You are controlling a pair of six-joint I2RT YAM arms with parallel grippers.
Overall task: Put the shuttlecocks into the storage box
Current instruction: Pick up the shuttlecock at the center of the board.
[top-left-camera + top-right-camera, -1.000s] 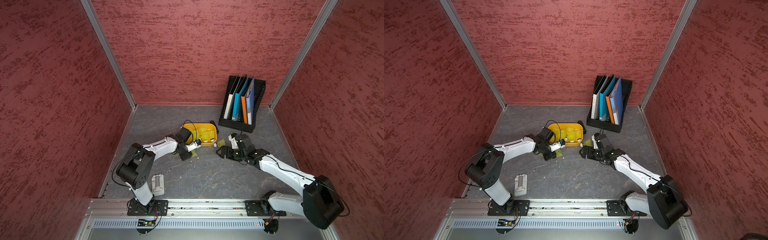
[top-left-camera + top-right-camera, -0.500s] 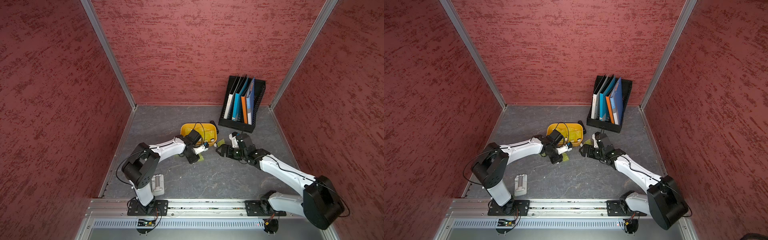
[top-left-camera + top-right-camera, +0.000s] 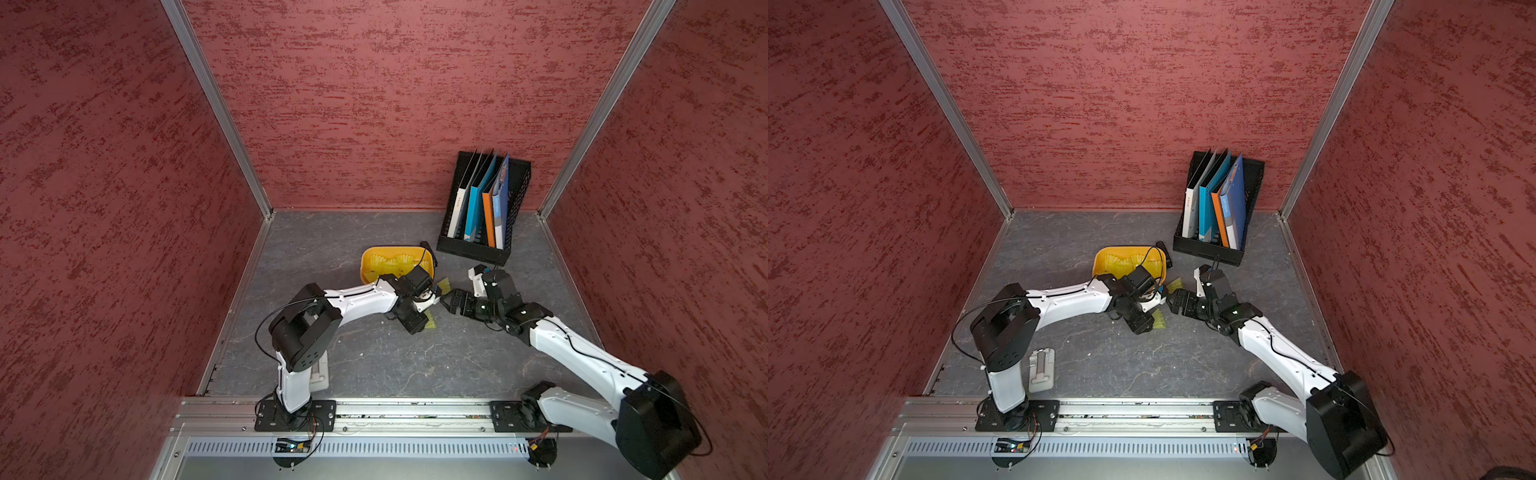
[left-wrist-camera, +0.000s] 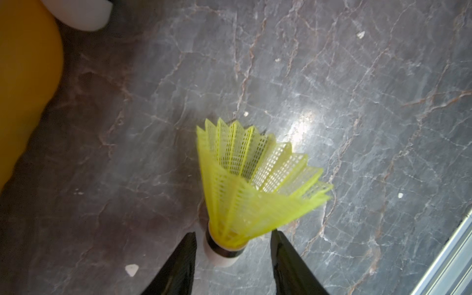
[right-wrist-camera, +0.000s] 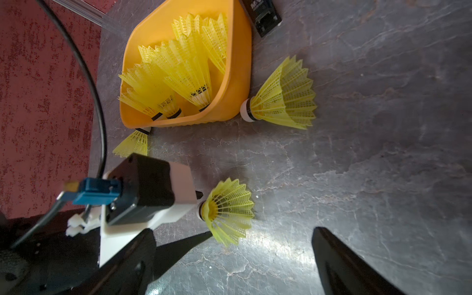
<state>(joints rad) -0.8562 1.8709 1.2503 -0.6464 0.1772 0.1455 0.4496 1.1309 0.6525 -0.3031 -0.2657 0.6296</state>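
Note:
I should lower my left gripper slightly toward the floor and close around the shuttlecock's white tip (image 4: 221, 256), just below between its fingers.
The orange storage box (image 3: 369, 266) (image 5: 237, 84) sits mid-floor with several yellow shuttlecocks (image 5: 178, 69) lying in it. My left gripper (image 4: 233, 232) (image 3: 429, 311) is open, low over the floor just right of the box's near corner. A shuttlecock (image 4: 250, 184) (image 5: 227, 209) lies between its jaws, with a gap on each side of the white tip. Two more shuttlecocks rest against the box outside: one (image 5: 283, 102) (image 3: 442, 284) at the right corner, one (image 5: 132, 145) at the near side. My right gripper (image 5: 233, 229) (image 3: 446, 299) is wide open and empty, facing the left gripper.
A black mesh file rack (image 3: 482, 208) with folders stands at the back right. A small black object (image 5: 263, 15) lies behind the box. A flat white part (image 3: 1042, 370) lies by the left arm's base. Red walls close three sides.
The left arm has swung right along the box's front. Its jaws held the shuttlecock's tip and now stand apart around it. The right arm has moved a little to the right.

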